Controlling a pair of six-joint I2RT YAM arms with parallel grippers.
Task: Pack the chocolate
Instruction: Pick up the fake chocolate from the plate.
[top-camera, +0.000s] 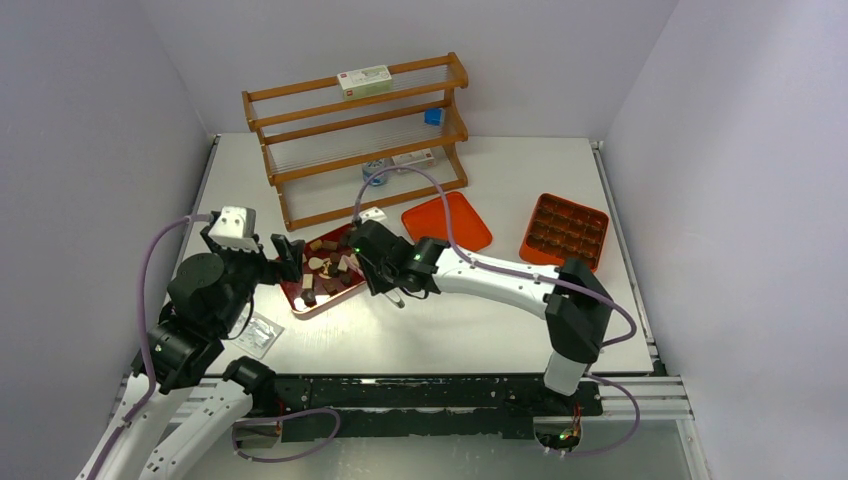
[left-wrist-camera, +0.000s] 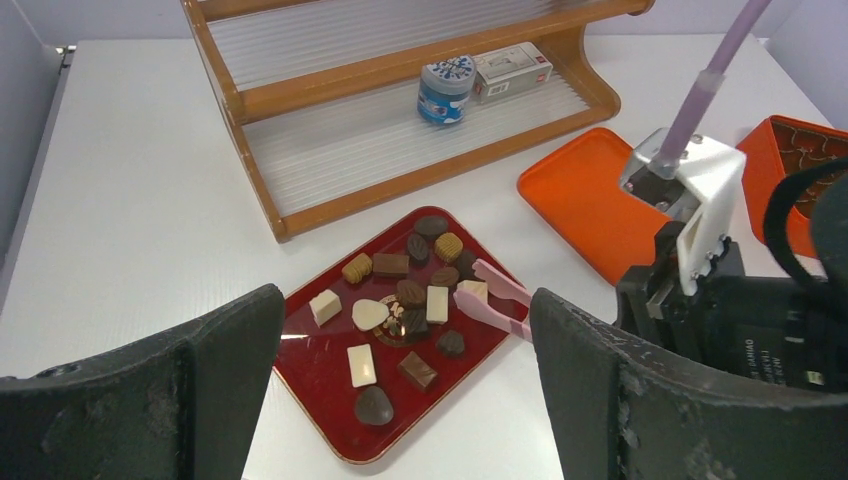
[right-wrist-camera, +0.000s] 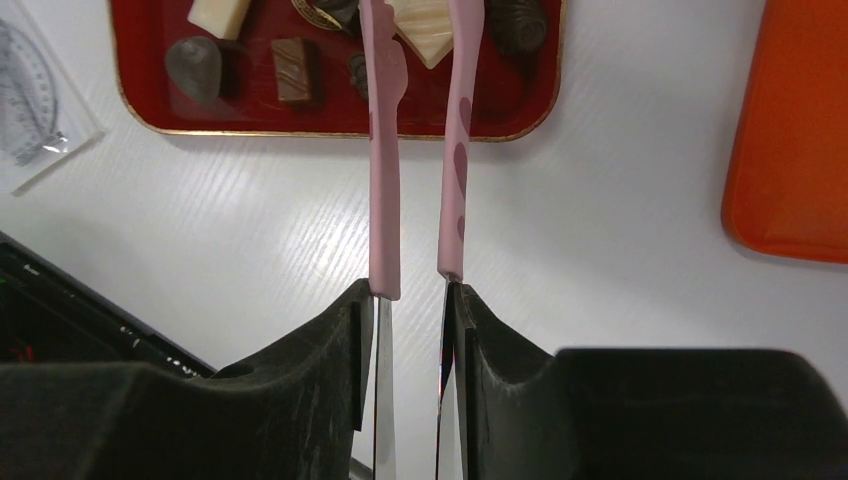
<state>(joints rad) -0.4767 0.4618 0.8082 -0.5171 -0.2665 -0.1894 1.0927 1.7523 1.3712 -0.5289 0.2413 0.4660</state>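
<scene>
I should next lift my right gripper off the tray. Then I should swing it past the orange lid and over the orange box's lid-side edge (top-camera: 540, 226), where sections of the box are empty.
The chocolate (top-camera: 325, 265) lies as several dark, brown and cream-white pieces on a dark red tray (top-camera: 318, 308); it also shows in the left wrist view (left-wrist-camera: 400, 300). My right gripper (right-wrist-camera: 412, 290) is shut on pink tongs (right-wrist-camera: 384, 150) at the tray's right edge (top-camera: 375, 268). The tong tips reach over the tray on either side of a cream-white piece (right-wrist-camera: 425, 30); whether they pinch it I cannot tell. My left gripper (left-wrist-camera: 405, 330) is open and empty, hovering at the tray's left side (top-camera: 285, 255).
An orange compartment box (top-camera: 565, 230) stands at the right, and its orange lid (top-camera: 447, 220) lies just behind the right arm. A wooden rack (top-camera: 360, 140) with small items stands at the back. A clear plastic packet (top-camera: 255, 335) lies near the left arm.
</scene>
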